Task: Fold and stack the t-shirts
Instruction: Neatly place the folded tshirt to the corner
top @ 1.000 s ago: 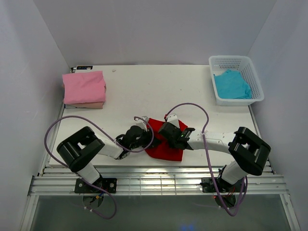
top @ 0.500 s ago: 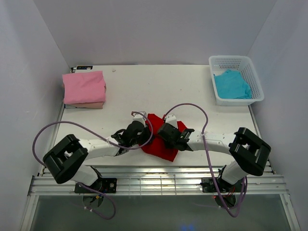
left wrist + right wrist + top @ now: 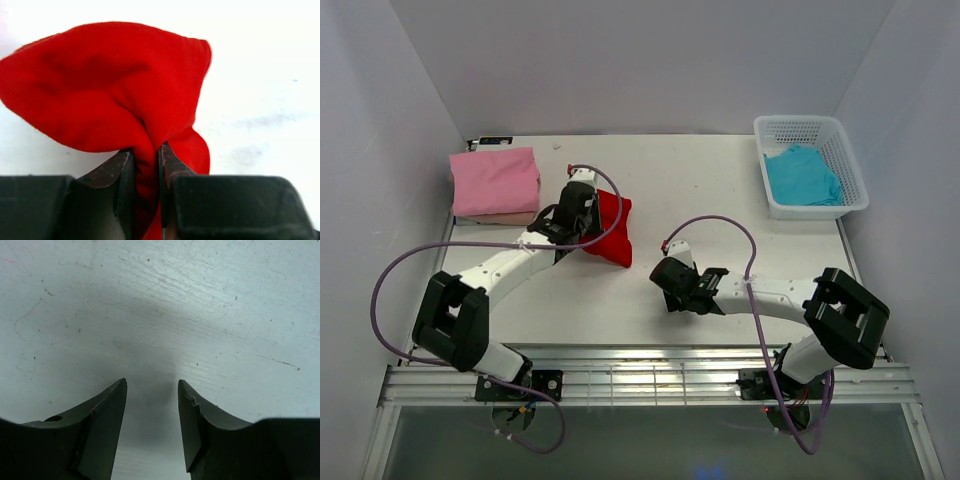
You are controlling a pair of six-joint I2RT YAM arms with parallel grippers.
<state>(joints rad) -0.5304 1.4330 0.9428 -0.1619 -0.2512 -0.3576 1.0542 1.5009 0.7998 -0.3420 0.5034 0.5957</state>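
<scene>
The robot needs to bring its left gripper outward and to the left in the top view, over the pink t-shirt [image 3: 495, 180], and let go of the red one, because the stack is there.
The red t-shirt [image 3: 606, 228] hangs bunched from my left gripper [image 3: 582, 215], just right of the folded pink t-shirt [image 3: 495, 180], which lies on a beige one [image 3: 500, 218] at the table's back left. In the left wrist view the jaws are shut on a fold of the red t-shirt [image 3: 110, 85], at my left gripper [image 3: 146, 150]. My right gripper [image 3: 670, 275] is low over the bare table near the front middle; in its wrist view the right gripper [image 3: 152, 385] is open with nothing between the fingers. A turquoise t-shirt [image 3: 802, 176] lies in the basket.
A white lattice basket [image 3: 852, 170] stands at the table's back right corner. White walls close in the table on three sides. A purple cable loops above each arm.
My left gripper has carried the red t-shirt from the front middle up and left, toward the pink pile. My right gripper has let go of it, opened and stayed near the front middle.
</scene>
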